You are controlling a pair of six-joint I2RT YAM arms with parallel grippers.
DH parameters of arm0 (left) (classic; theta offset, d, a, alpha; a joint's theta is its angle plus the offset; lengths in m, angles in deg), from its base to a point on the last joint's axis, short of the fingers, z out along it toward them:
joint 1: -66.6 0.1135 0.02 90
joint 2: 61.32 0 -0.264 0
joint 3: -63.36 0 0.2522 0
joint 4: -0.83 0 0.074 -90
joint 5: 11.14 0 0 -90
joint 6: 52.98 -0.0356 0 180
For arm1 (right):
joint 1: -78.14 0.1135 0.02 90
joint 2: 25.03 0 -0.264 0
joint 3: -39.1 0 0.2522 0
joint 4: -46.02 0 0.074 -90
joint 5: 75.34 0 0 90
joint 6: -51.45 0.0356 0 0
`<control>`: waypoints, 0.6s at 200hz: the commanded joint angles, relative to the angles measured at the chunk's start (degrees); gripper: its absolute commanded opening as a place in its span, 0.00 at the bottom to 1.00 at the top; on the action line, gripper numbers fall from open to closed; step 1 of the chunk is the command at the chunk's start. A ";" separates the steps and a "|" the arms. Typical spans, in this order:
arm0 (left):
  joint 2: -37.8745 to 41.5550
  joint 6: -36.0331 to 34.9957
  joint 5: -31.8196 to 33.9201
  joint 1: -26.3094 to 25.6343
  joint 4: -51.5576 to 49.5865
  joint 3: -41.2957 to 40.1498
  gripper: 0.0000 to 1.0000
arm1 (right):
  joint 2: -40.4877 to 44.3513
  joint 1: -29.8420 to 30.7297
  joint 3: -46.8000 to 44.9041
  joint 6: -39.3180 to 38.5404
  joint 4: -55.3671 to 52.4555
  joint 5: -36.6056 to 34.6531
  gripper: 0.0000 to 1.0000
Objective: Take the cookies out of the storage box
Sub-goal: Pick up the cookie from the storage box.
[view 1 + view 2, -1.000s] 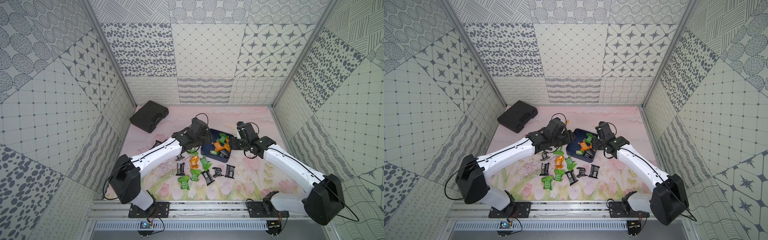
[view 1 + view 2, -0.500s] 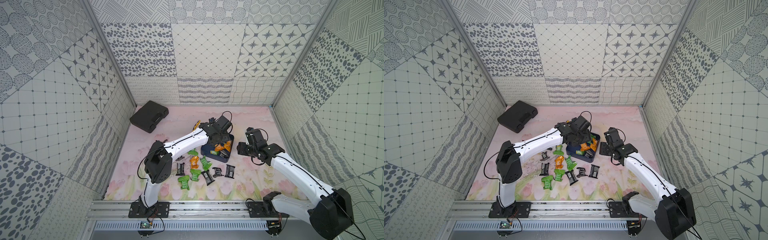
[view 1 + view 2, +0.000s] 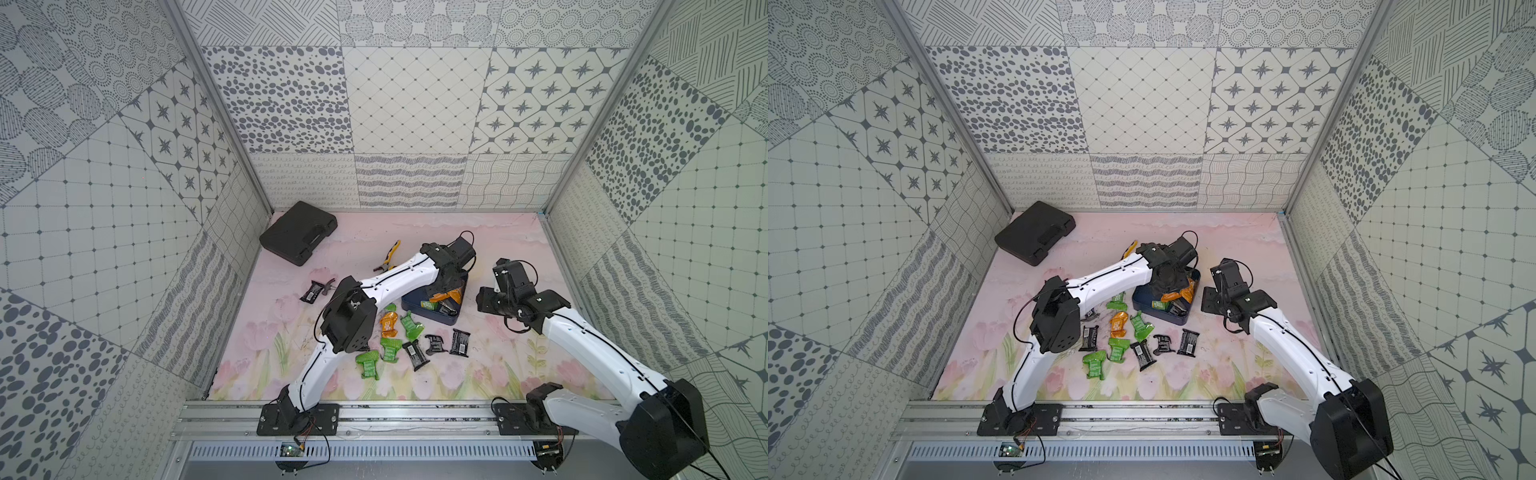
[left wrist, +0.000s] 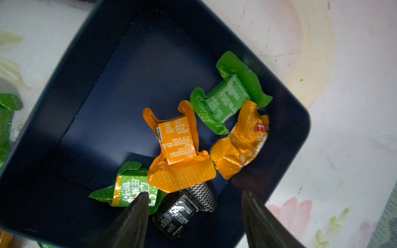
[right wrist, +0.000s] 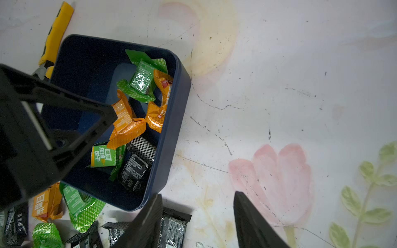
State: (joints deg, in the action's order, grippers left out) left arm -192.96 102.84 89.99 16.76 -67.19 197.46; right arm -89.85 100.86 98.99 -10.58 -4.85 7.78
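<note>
The left gripper should bring its open fingers down onto the orange packet below, around its printed block (image 4: 177, 140), because the packet lies uncovered with its flared end on top of the black and green ones.
The navy storage box (image 3: 451, 320) (image 3: 1177, 321) lies mid-mat with several cookies in it. The left wrist view shows an orange packet (image 4: 178, 139), a crumpled orange one (image 4: 242, 139), two green ones (image 4: 227, 98) and a black one (image 4: 182, 208) against the box wall (image 4: 64, 90). My left gripper (image 4: 194, 193) (image 3: 446, 286) hangs open over the box, fingers either side of the black packet, holding nothing. My right gripper (image 5: 197, 194) (image 3: 484, 301) stands open over bare mat just right of the box (image 5: 174, 120). More cookies (image 3: 388, 324) (image 3: 1119, 324) lie loose in front of the box.
Yellow-and-black pliers (image 3: 388, 255) (image 5: 55, 36) lie just behind the box. A black case (image 3: 299, 237) sits at the back left by the wall. A lone black packet (image 3: 312, 291) lies left of my left arm. Patterned walls close in three sides.
My left gripper has swung from the box's left side to above its contents, elbow raised. My right gripper has drawn back from the box's edge to the right.
</note>
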 commanded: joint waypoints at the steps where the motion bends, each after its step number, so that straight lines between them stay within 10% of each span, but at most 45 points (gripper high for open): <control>1: -2.71 1.86 2.32 0.01 -8.67 2.22 0.71 | 1.09 -0.44 -0.69 0.82 0.80 0.23 0.58; 120: -9.35 -1.75 3.66 2.61 -7.07 6.94 0.68 | 0.96 -0.42 -1.05 1.21 0.80 0.65 0.57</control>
State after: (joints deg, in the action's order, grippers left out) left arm -201.11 102.40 91.17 18.09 -72.11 203.19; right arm -89.82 100.62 98.05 -10.19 -4.87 8.02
